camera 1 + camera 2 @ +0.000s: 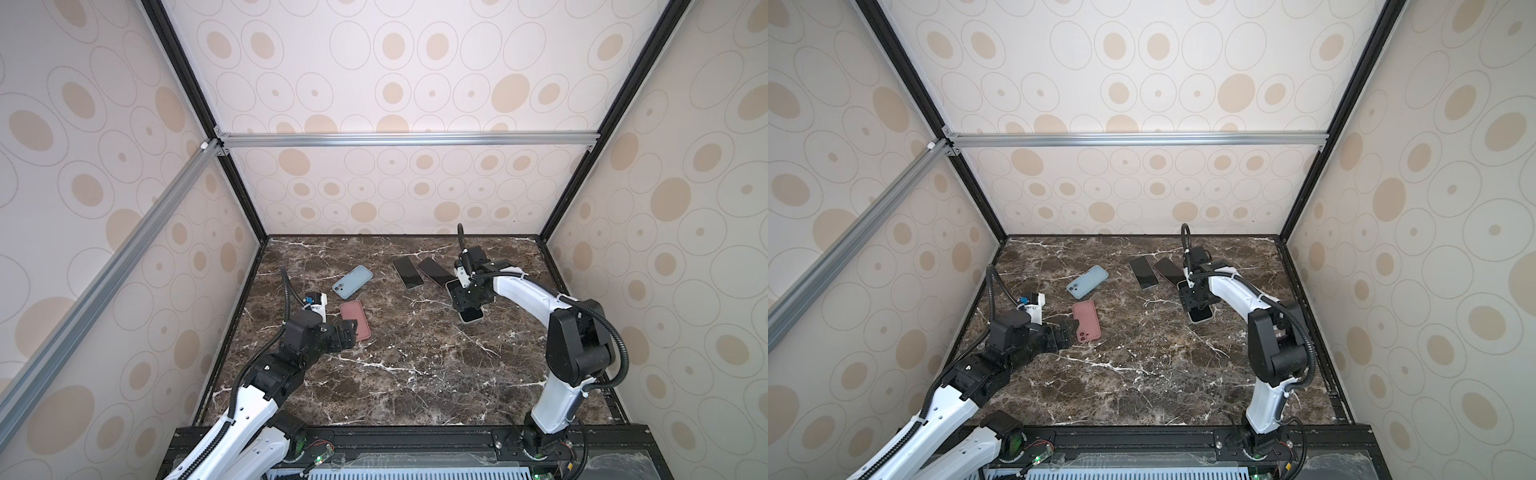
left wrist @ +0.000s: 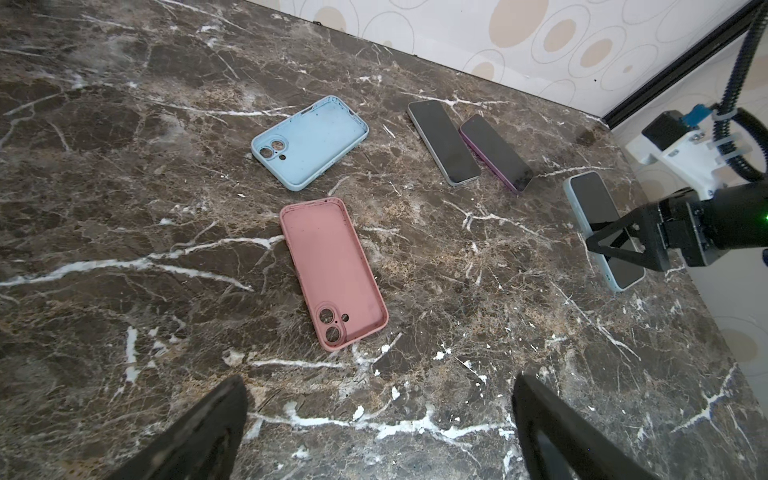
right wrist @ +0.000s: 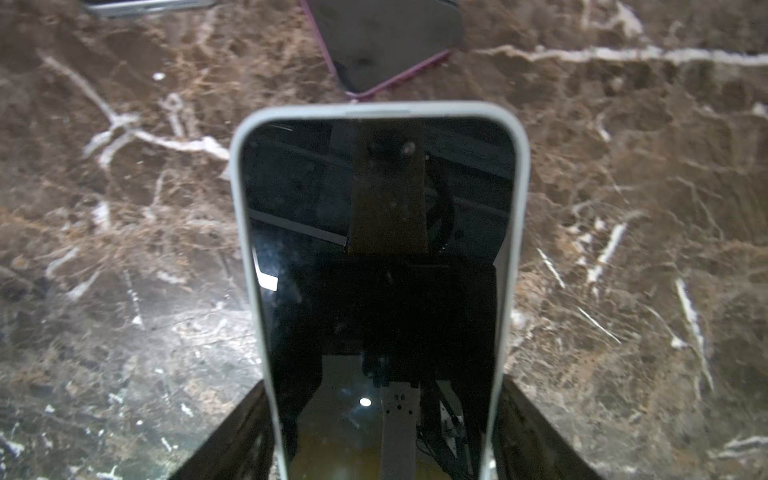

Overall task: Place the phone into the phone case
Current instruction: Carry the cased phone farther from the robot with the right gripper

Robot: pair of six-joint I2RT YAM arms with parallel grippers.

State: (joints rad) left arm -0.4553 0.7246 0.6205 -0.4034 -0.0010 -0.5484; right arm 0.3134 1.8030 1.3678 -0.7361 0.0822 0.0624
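My right gripper swings away from the purple-edged phone next, since the held phone's far end crowds it. It then turns straighter outward over the bare marble and releases.
My right gripper [image 1: 469, 301] [image 1: 1198, 301] [image 2: 615, 245] [image 3: 382, 384] is shut across the long edges of a pale-blue-edged phone [image 1: 472, 317] [image 1: 1201, 318] [image 2: 590, 199] [image 3: 374, 187], screen up, at the right of the table. I cannot tell whether the phone touches the marble. Two empty phone cases lie open side up at the left: a pink one [image 1: 356, 318] [image 1: 1088, 320] [image 2: 332, 270] and, farther back, a light blue one [image 1: 352, 281] [image 1: 1087, 281] [image 2: 311, 141]. My left gripper [image 1: 351, 332] [image 1: 1068, 332] [image 2: 380, 384] stands open, empty, just short of the pink case's camera-hole end.
Two more phones lie screen up at the back: a silver-edged one [image 1: 408, 272] [image 1: 1143, 272] [image 2: 442, 141] and a purple-edged one [image 1: 435, 271] [image 1: 1168, 269] [image 2: 496, 151] [image 3: 386, 37], close to the held phone's far end. Patterned walls enclose the dark marble table [image 1: 415, 365].
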